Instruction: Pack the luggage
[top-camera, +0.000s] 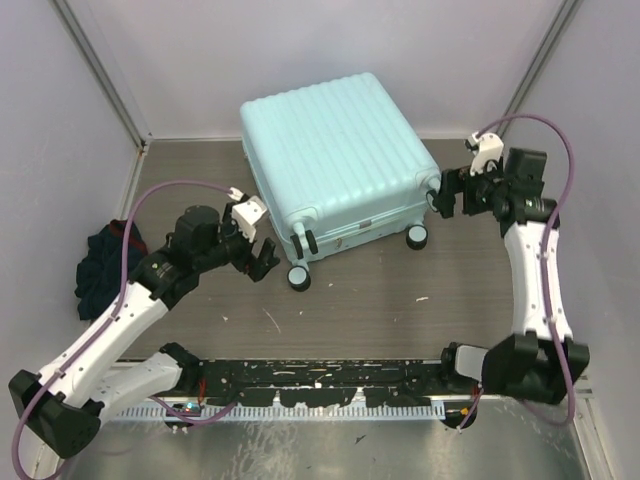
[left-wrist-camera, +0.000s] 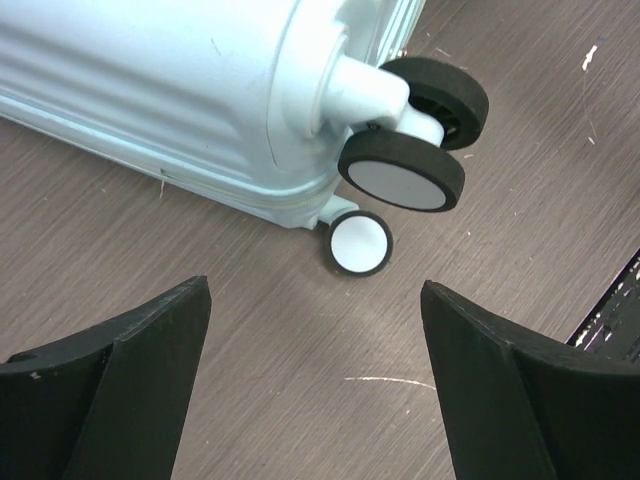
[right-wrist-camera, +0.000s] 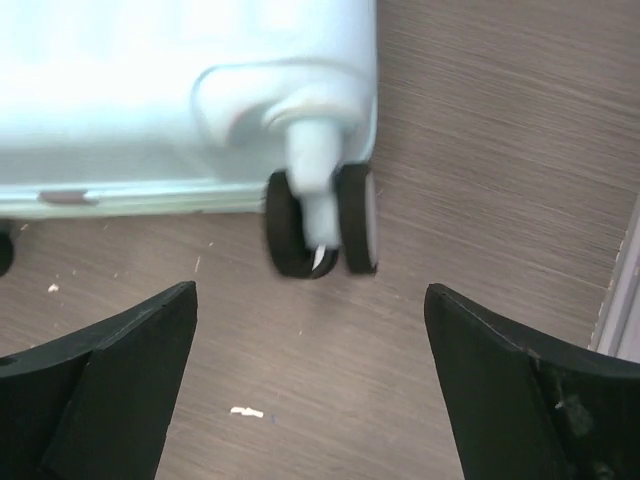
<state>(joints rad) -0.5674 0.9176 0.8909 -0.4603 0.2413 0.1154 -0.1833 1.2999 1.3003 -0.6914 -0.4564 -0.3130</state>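
Observation:
The suitcase still lies shut, so the robot's right gripper needs to move back and down next, toward the left in the top view, onto the suitcase's seam between the wheels.
The pale mint-green ribbed suitcase lies flat and closed at the table's back middle, its black wheels toward the arms. My left gripper is open and empty, just left of the near-left wheel; the left wrist view shows that corner and its wheels ahead of the spread fingers. My right gripper is open and empty beside the suitcase's right corner. The right wrist view shows a twin wheel under the shell. The lining is hidden.
A heap of dark clothes lies at the table's left edge by the wall. Grey walls close in the left, back and right. A black rail runs along the near edge between the arm bases.

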